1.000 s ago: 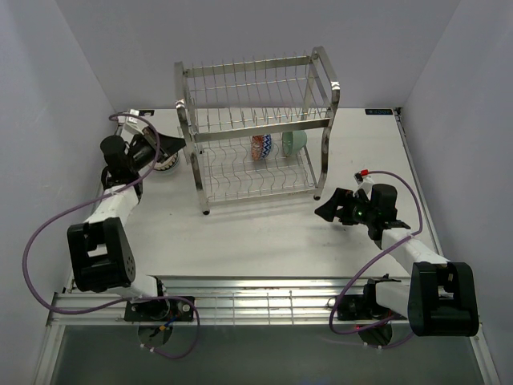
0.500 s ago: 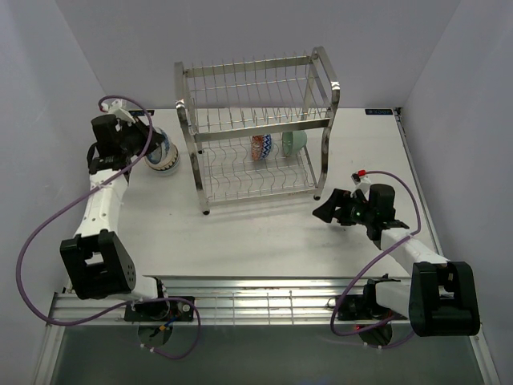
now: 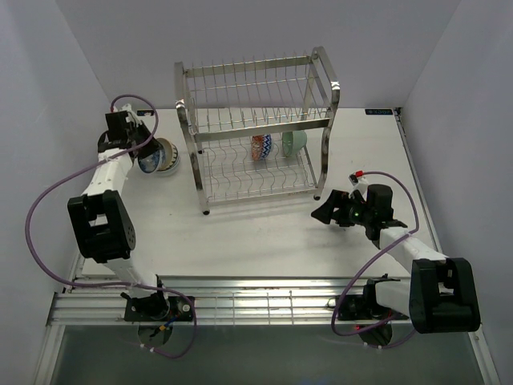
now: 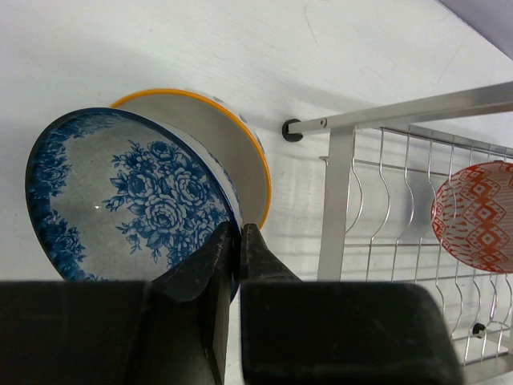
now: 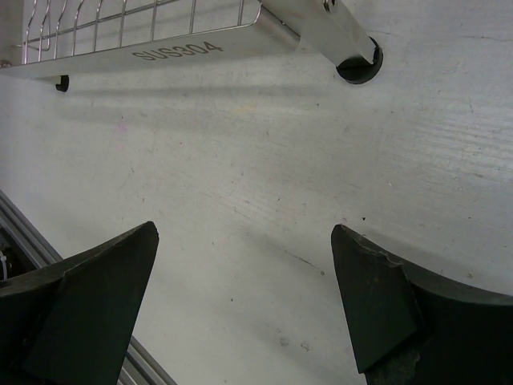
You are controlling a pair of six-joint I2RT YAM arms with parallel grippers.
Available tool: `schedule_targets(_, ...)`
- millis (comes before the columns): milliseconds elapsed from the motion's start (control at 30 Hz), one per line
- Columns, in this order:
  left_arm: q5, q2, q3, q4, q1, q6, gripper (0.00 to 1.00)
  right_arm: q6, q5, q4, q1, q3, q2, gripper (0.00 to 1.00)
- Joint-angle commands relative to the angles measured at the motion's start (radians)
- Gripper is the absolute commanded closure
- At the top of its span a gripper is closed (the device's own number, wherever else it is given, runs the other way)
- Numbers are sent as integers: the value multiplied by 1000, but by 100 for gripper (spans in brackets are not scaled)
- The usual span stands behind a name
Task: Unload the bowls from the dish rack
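Note:
The blue-and-white floral bowl should next go toward the rack (image 3: 255, 132) and down over the orange-rimmed bowl (image 4: 244, 152), moved by the robot's left gripper.
The dish rack (image 3: 255, 132) stands at the table's middle back. Its lower tier holds a red-blue patterned bowl (image 3: 261, 147) and a pale mint green bowl (image 3: 293, 142), both on edge. My left gripper (image 3: 138, 148) is shut on the rim of a blue-and-white floral bowl (image 4: 120, 200), tilted over an orange-rimmed bowl (image 4: 244, 152) left of the rack. In the left wrist view the gripper (image 4: 235, 234) pinches that rim. My right gripper (image 3: 325, 212) is open and empty, low over the table near the rack's front right foot (image 5: 359, 64).
In the left wrist view, a rack post (image 4: 337, 200) and the red patterned bowl (image 4: 481, 216) lie to the right. In the right wrist view, the rack's base bar (image 5: 176, 50) runs above my open gripper (image 5: 244, 241). Purple cables loop beside both arms. Walls close in on three sides.
My left wrist has swung toward the back left and turned, keeping the blue-and-white bowl beside the rack. My right gripper has crept slightly left.

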Motion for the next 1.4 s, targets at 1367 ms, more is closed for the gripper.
schedule_targets(1367,-232,194,219,-210,-220,224,72,-7,5,15,7,13,15,6)
